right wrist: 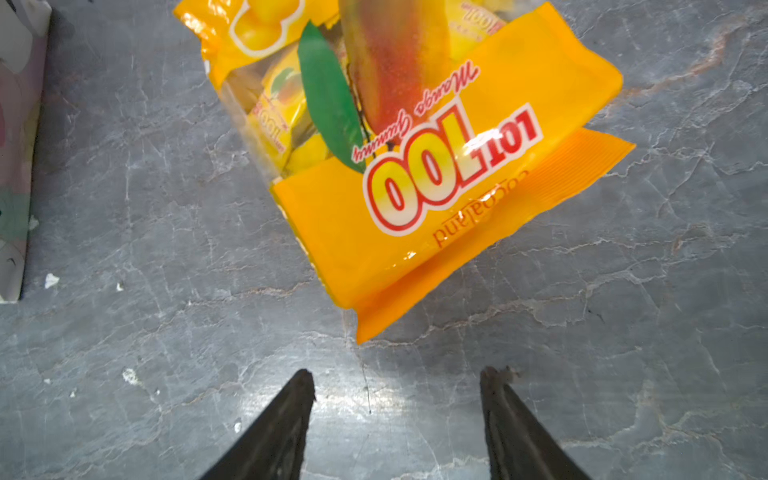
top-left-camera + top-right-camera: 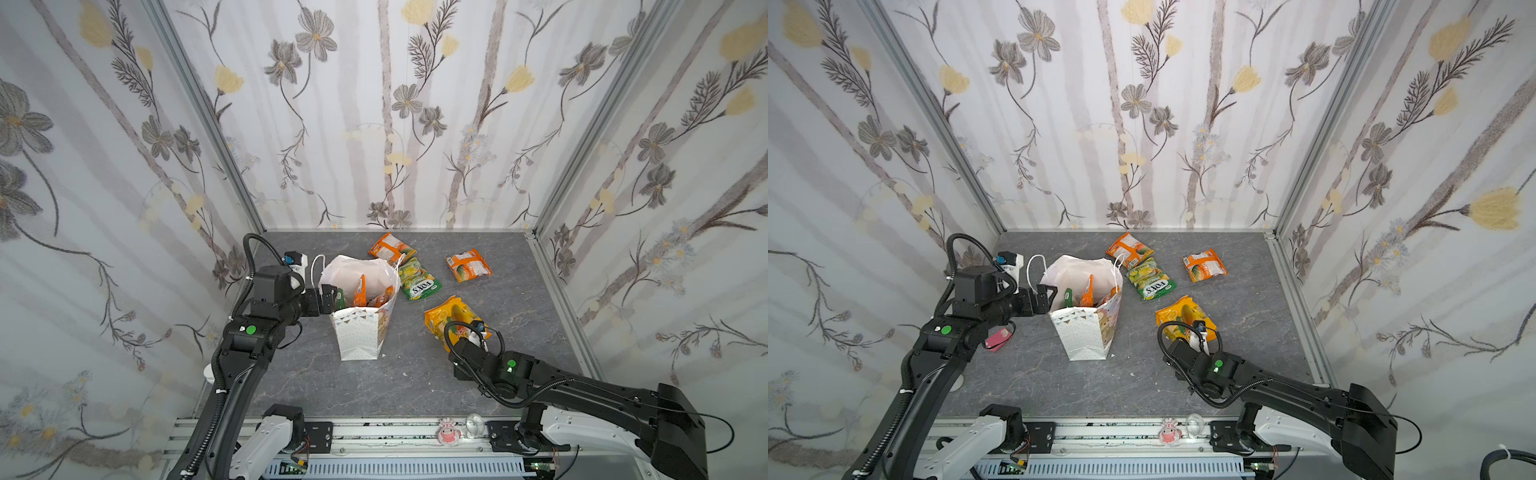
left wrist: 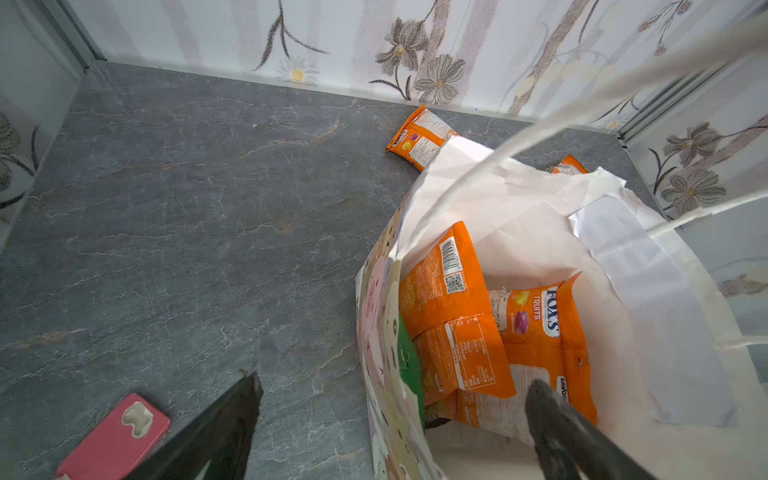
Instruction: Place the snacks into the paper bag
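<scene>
The yellow packet's near sealed corner [image 1: 365, 321] sticks out just outward of my open right gripper, so I will ease outward until that flap is between my fingers, then close.
The white paper bag [image 2: 360, 334] [image 2: 1084, 338] stands upright left of the middle, mouth open. Several orange snacks [image 3: 457, 307] and a green one lie inside it. My left gripper [image 3: 397, 382] [image 2: 328, 296] is open at the bag's rim, one finger outside the wall [image 3: 380, 328] and one inside. On the table lie an orange packet [image 2: 390, 247], a green packet [image 2: 417, 280], another orange packet [image 2: 467, 266] and a yellow mango packet [image 2: 451, 316] [image 1: 415, 174]. My right gripper [image 1: 399, 374] is open and empty just short of the yellow packet's near edge.
A pink phone case [image 3: 116, 436] [image 2: 998, 338] lies on the grey table beside the left arm. Flowered walls close in the back and both sides. A metal rail with a pink figurine [image 2: 449, 434] runs along the front edge.
</scene>
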Controlling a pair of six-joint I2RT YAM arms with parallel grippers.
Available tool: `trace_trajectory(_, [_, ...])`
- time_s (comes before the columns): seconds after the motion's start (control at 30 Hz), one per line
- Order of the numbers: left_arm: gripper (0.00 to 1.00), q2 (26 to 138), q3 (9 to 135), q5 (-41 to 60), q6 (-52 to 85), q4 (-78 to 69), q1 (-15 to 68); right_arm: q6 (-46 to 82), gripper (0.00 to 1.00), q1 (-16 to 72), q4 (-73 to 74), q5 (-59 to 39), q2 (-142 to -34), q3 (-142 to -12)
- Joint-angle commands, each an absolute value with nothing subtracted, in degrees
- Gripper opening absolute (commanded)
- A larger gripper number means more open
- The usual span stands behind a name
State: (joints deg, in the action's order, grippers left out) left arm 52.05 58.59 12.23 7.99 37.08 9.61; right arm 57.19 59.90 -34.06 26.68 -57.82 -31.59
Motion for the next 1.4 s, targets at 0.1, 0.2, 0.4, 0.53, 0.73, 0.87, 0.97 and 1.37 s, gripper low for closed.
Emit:
trace_trajectory(0.1, [1.00,52.19,58.62,12.07,8.21,36.47,9.58,57.75,0.63,59.59,-22.32,29.38,-55.23,-27.01])
trace_trajectory(0.2, [1.00,52.16,58.36,12.23,8.22,36.39,9.58,57.40,0.63,59.25,-19.90,29.31,-55.90,-25.47])
trace_trajectory(0.4, [1.00,52.94,58.75,12.52,8.20,36.39,9.54,58.01,0.62,56.72,-18.60,31.29,-56.17,-23.71])
trace_trajectory(0.53, [1.00,53.52,58.97,12.57,8.11,36.47,9.58,57.83,0.57,53.97,-16.35,31.03,-55.39,-21.38])
trace_trajectory(0.73, [1.00,53.16,58.62,12.20,8.05,36.32,9.58,57.32,0.41,52.47,-13.50,32.20,-55.37,-19.31])
trace_trajectory(0.87, [1.00,54.04,59.22,12.52,8.07,36.65,9.57,57.22,0.23,52.13,-13.18,34.07,-55.15,-18.63])
trace_trajectory(0.97, [1.00,53.80,59.07,12.66,8.03,36.63,9.58,56.70,0.08,51.86,-13.61,35.19,-54.18,-18.62])
trace_trajectory(1.37, [1.00,52.89,58.97,12.38,8.03,36.47,9.58,54.78,0.00,51.42,-19.82,40.26,-50.01,-22.35])
